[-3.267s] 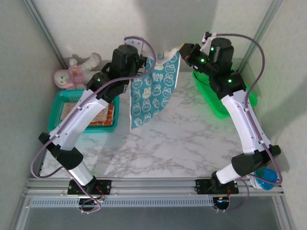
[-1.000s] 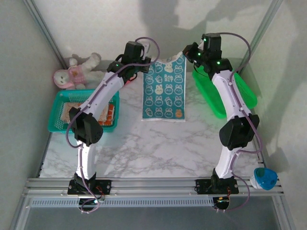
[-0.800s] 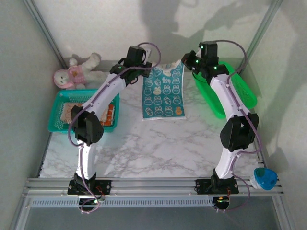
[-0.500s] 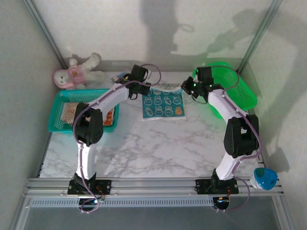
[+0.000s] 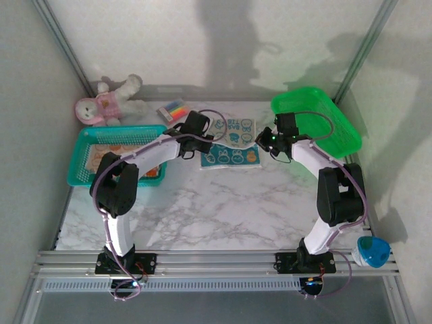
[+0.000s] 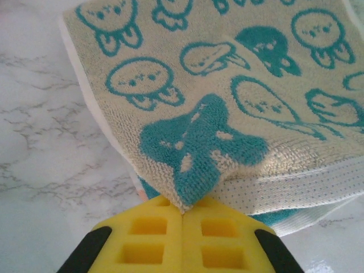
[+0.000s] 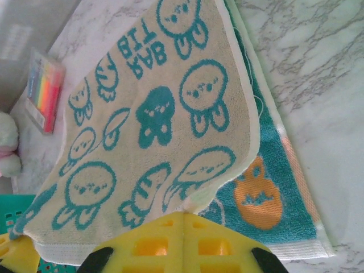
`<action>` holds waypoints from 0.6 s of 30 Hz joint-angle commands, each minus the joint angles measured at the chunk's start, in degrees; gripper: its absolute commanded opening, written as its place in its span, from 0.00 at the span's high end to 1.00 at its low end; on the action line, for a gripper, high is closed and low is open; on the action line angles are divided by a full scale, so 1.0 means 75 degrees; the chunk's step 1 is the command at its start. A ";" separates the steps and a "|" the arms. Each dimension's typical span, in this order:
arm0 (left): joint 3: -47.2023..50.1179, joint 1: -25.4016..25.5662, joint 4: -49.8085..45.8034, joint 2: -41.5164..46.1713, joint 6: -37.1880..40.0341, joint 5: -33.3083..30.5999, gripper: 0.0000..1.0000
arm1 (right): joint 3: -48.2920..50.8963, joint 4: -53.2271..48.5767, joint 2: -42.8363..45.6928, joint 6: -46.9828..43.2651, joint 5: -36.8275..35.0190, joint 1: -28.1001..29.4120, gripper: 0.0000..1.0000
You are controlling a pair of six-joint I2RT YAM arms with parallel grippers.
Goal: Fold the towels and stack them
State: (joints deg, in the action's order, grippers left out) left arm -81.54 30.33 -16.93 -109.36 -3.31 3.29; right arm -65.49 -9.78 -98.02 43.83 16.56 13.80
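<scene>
The pinched corner needs to go back and down onto the bare teal side, at its near corner by the basket, and my left gripper needs to move it there next and let go.
A white towel with teal bunny prints (image 5: pixel 233 140) lies on the marble table at centre back, its pale side doubled over a teal side with an orange bunny (image 7: pixel 259 196). My left gripper (image 5: pixel 202 144) is shut on the towel's left corner (image 6: pixel 193 153), low over the table. At the right, my right gripper (image 5: pixel 265 140) is shut on the other corner of the same upper layer (image 7: pixel 153 114). The yellow pads of both grippers meet with cloth pinched at their tips. Another towel, peach with orange prints (image 5: pixel 115 144), lies in the teal basket.
The teal basket (image 5: pixel 81 177) stands at the left and a green tray (image 5: pixel 324 118) at the back right. A pink-and-white plush toy (image 5: pixel 101 101) and a crayon box (image 5: pixel 172 109) lie by the back wall. A blue object (image 5: pixel 372 251) sits at the near right corner.
Both grippers have come down and toward the front with the towel. It hung upright between them and now lies doubled over on the table.
</scene>
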 commanded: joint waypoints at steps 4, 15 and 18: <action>0.0584 0.0216 0.0335 0.0407 -0.0432 0.0098 0.99 | 0.0339 0.0213 0.0134 -0.0261 -0.0016 0.0043 1.00; 0.1213 0.0439 0.0450 0.0565 -0.0661 0.0065 0.98 | 0.0769 0.0280 0.0163 -0.0331 -0.0089 0.0046 1.00; 0.1319 0.0479 0.0467 0.0554 -0.0691 0.0029 0.97 | 0.0822 0.0268 0.0158 -0.0344 -0.0135 0.0044 1.00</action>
State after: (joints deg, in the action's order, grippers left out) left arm -72.75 33.32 -14.33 -106.98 -7.38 3.49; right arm -60.14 -8.60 -98.02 42.54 16.47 13.80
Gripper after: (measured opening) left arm 0.031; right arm 0.036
